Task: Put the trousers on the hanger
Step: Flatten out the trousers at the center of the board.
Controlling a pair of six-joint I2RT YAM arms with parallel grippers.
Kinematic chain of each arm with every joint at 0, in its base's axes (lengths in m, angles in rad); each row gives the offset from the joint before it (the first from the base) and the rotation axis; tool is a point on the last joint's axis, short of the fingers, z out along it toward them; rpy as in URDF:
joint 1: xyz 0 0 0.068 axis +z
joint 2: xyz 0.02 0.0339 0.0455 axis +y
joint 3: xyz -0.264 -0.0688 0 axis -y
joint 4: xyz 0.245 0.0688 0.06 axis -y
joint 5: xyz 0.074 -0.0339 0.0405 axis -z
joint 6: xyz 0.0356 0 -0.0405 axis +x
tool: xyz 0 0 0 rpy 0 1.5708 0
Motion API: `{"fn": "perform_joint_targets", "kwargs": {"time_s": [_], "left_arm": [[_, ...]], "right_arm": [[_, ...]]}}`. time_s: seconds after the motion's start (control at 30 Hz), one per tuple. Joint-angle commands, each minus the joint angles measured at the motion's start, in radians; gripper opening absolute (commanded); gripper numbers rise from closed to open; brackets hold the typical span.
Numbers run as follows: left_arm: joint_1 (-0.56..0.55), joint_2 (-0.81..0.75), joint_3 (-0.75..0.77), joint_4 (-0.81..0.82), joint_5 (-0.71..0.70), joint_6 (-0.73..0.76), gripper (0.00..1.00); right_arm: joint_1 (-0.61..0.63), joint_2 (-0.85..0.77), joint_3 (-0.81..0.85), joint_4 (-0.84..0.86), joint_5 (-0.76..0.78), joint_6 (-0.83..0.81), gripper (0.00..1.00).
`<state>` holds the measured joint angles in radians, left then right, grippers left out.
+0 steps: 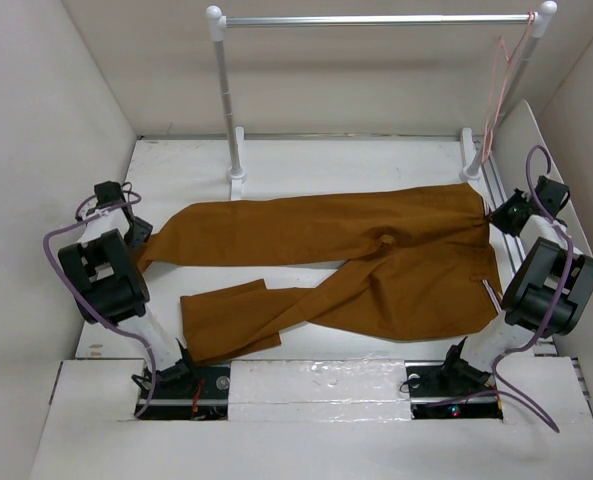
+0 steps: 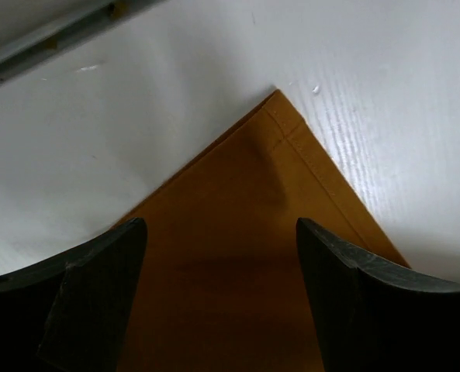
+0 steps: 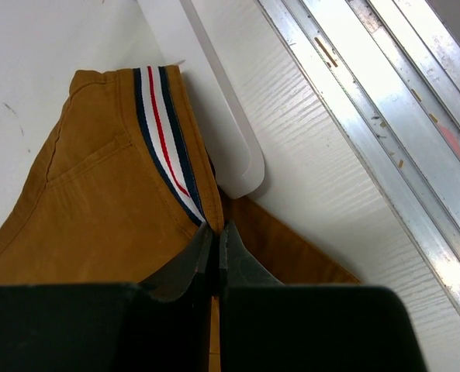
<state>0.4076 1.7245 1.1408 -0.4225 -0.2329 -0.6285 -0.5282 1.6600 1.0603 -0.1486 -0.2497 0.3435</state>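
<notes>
My right gripper needs to shift slightly outward and release the edge of the trousers' waistband beside the bar's white foot (image 1: 470, 174) (image 3: 230, 147), since that foot stands just outward of the gripper.
The rust-brown trousers (image 1: 356, 265) lie flat across the white table, waistband to the right, two legs reaching left. My left gripper (image 1: 136, 232) is open over the hem corner of the upper leg (image 2: 237, 232), its fingers (image 2: 98, 287) astride the cloth. My right gripper (image 1: 504, 213) is shut on the waistband edge by the striped trim (image 3: 164, 139), beside the rail's white foot (image 3: 230, 147). The pale pink hanger (image 1: 498, 85) hangs from the rail's right end.
The silver rail (image 1: 376, 19) on white posts stands at the back of the table. An aluminium track (image 3: 385, 132) runs along the table's right edge. White walls close in the left, back and right sides.
</notes>
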Motion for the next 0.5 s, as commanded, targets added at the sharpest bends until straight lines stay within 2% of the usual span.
{"fn": "perform_joint_targets", "kwargs": {"time_s": [0.0, 0.1, 0.17, 0.23, 0.33, 0.43, 0.47], "left_arm": [[-0.01, 0.033, 0.019, 0.031, 0.017, 0.021, 0.74], [-0.01, 0.099, 0.019, 0.054, 0.04, 0.029, 0.7], [-0.01, 0.145, 0.028, 0.065, 0.056, 0.027, 0.46], [-0.01, 0.181, 0.043, 0.086, 0.096, 0.027, 0.0], [-0.019, 0.222, 0.144, 0.087, 0.128, 0.01, 0.0], [-0.046, 0.28, 0.347, 0.056, 0.113, -0.017, 0.0], [-0.062, 0.3, 0.467, 0.044, 0.116, -0.025, 0.0]], "right_arm": [[-0.015, -0.022, 0.007, 0.038, -0.008, -0.044, 0.0], [-0.026, -0.054, -0.026, 0.05, 0.012, -0.061, 0.0], [-0.026, -0.077, -0.049, 0.078, 0.001, -0.06, 0.0], [-0.036, -0.083, -0.066, 0.078, -0.002, -0.06, 0.0], [-0.047, -0.075, -0.066, 0.086, -0.023, -0.06, 0.0], [-0.056, -0.042, -0.045, 0.101, -0.045, -0.047, 0.0], [-0.056, -0.031, -0.036, 0.11, -0.054, -0.041, 0.0]]}}
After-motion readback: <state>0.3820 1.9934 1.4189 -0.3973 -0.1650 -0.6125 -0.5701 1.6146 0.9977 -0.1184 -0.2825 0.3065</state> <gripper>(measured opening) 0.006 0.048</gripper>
